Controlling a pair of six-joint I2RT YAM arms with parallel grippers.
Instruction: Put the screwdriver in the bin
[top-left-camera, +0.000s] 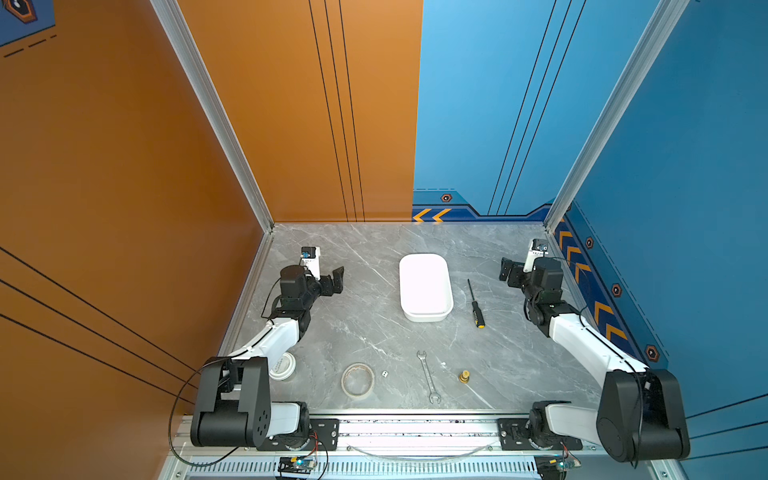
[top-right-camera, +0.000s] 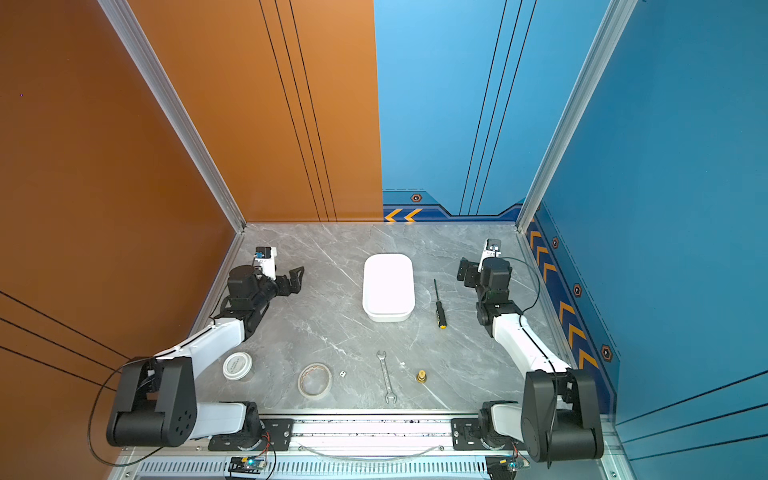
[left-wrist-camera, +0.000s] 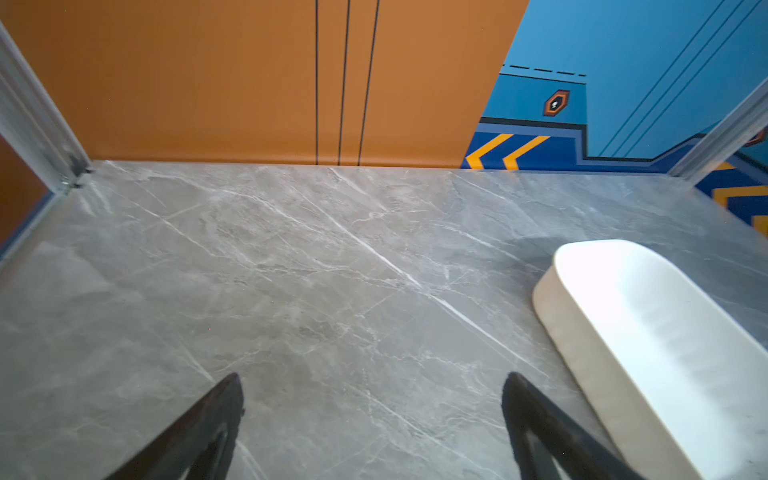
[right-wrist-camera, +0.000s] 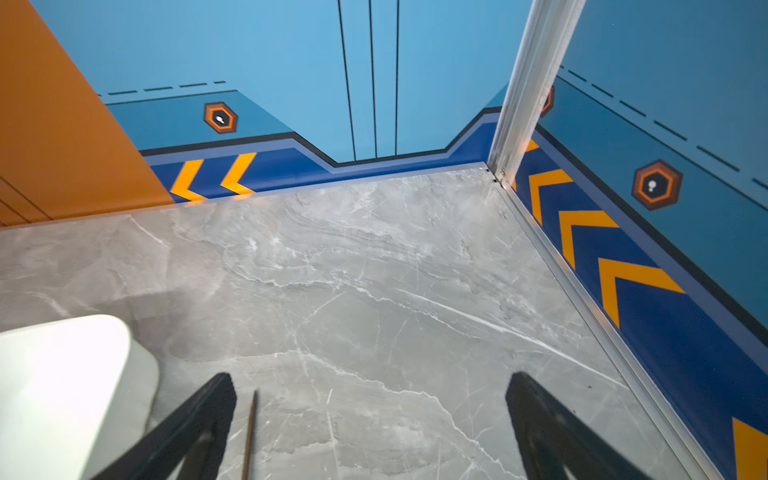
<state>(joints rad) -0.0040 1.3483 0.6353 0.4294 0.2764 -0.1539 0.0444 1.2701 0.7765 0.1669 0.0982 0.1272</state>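
The screwdriver's black handle (top-left-camera: 477, 313) is below my right gripper, back and toward the bin. My right gripper should next swing down, tilt its fingers downward, and close across the handle.
The screwdriver (top-left-camera: 475, 304) (top-right-camera: 439, 304) lies flat on the grey table just right of the bin, thin shaft pointing to the back wall, yellow butt toward the front. Only its shaft tip (right-wrist-camera: 250, 432) shows in the right wrist view, close to one finger. The bin (top-left-camera: 425, 287) (top-right-camera: 388, 287) (left-wrist-camera: 648, 345) (right-wrist-camera: 62, 390) is a white shallow tray, nothing inside it. My right gripper (top-left-camera: 506, 271) (top-right-camera: 463, 270) (right-wrist-camera: 371, 384) hangs open, right of the screwdriver and apart from it. My left gripper (top-left-camera: 337, 279) (top-right-camera: 297, 277) (left-wrist-camera: 372, 382) is open, left of the bin, holding nothing.
Along the table's front lie a silver wrench (top-left-camera: 428, 376), a tape ring (top-left-camera: 358, 380), a small white die (top-left-camera: 385, 373), a brass fitting (top-left-camera: 464, 376) and a white round lid (top-right-camera: 237, 365) by the left arm. Walls close the back and sides.
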